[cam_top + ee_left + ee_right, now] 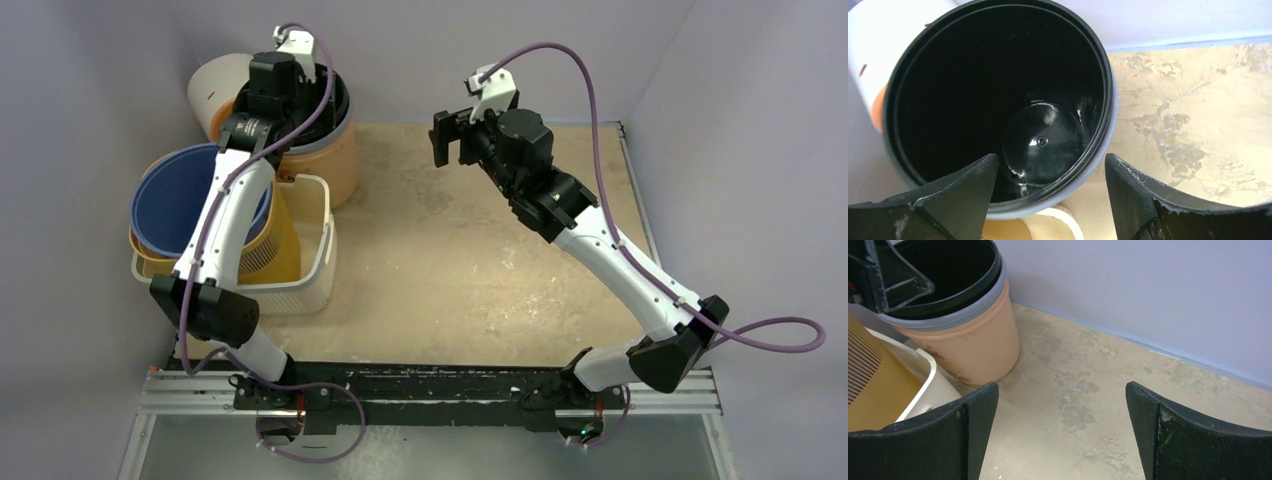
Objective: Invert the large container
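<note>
My left gripper moves down, outward and toward the bare table onto the black rim's side there next, since that edge stands clear of the white basket.
The large container (335,165) is a peach bucket with a grey rim and a glossy black liner. It stands upright at the back left by the wall. My left gripper (285,100) is open over its mouth. In the left wrist view (1050,192) one finger hangs over the black inside (998,90) and the other outside the near rim, neither touching it. My right gripper (452,140) is open and empty, above the bare table to the right of the bucket. The right wrist view (1062,430) shows the bucket (973,335) at upper left.
A white basket (318,270) stands just in front of the bucket, holding a ribbed yellow bin (280,250) with a blue bowl (175,200) on top. A white tub (215,85) lies behind the bucket at the back wall. Walls close in at the back and both sides.
</note>
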`<state>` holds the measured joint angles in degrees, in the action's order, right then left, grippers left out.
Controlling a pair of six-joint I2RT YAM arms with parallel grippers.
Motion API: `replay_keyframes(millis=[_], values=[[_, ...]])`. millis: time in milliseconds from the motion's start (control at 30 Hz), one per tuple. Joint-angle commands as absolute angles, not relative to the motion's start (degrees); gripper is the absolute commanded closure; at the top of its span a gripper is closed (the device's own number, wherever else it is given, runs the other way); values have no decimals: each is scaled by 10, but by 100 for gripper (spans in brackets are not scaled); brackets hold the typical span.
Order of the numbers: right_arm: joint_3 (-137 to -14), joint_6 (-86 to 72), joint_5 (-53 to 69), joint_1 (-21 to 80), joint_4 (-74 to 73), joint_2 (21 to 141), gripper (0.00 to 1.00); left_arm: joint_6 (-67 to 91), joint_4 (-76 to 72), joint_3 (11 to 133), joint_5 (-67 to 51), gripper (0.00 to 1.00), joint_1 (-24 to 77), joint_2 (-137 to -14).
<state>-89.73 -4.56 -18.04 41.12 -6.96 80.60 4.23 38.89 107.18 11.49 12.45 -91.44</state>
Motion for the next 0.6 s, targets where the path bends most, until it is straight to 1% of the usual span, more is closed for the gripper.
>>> replay_keyframes(millis=[0,200,567], values=[[-915,-53,-175,402,-50,800,2,-2,384,1122,62,27,125,-956],[-917,-56,-200,395,-51,799,2,5,385,1166,29,29,125,-1014],[-907,-54,-221,386,-52,797,0,-6,386,1205,78,30,118,-1058]])
